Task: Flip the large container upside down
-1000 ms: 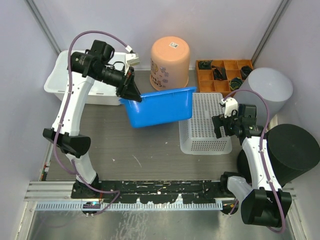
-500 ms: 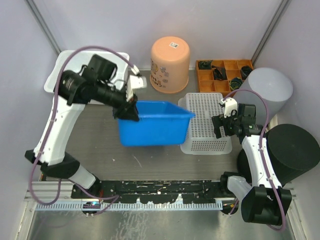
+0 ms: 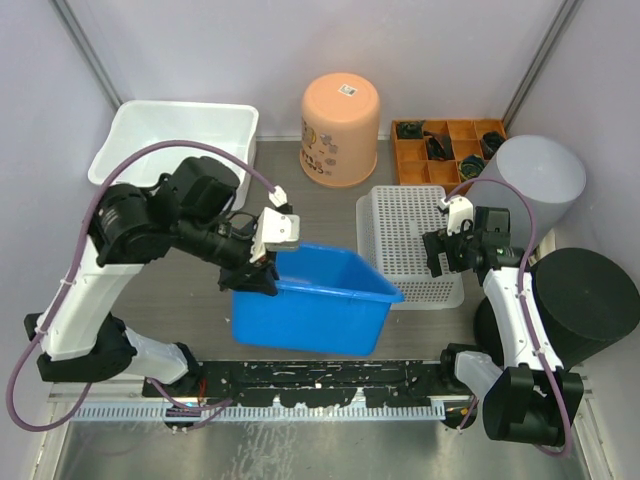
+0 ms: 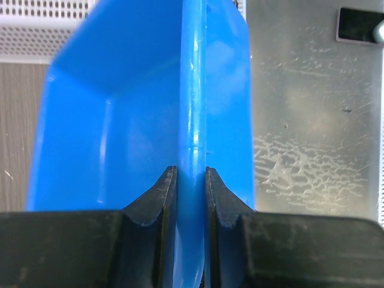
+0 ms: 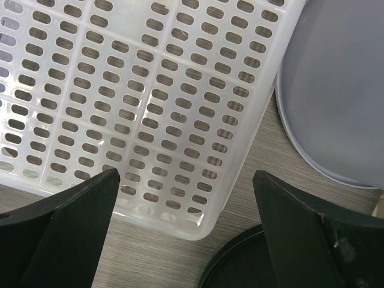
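Observation:
My left gripper swings the container [image 3: 315,300] outward next and turns it over, because it opens upward. It then lowers it onto bare tabletop by the orange bucket and releases.
The large blue container [image 3: 315,300] sits near the table's front middle, tilted, its opening facing up and toward the far side. My left gripper [image 3: 258,272] is shut on its left rim; in the left wrist view the rim [image 4: 192,120] runs straight between my two fingers [image 4: 157,198]. My right gripper [image 3: 437,252] is open and empty, hovering over the near right corner of the upside-down white perforated basket [image 3: 412,240], which fills most of the right wrist view [image 5: 138,102].
An upside-down orange bucket [image 3: 340,128] stands at the back. A white tub [image 3: 176,130] is at the back left, an orange divided tray [image 3: 448,145] at the back right. A grey cylinder [image 3: 535,180] and a black cylinder [image 3: 585,305] stand by the right arm.
My left arm has swung the blue container slightly up and toward the near edge, rotating it from a tipped pose at mid-table to a slightly higher one in front. The right arm has not moved.

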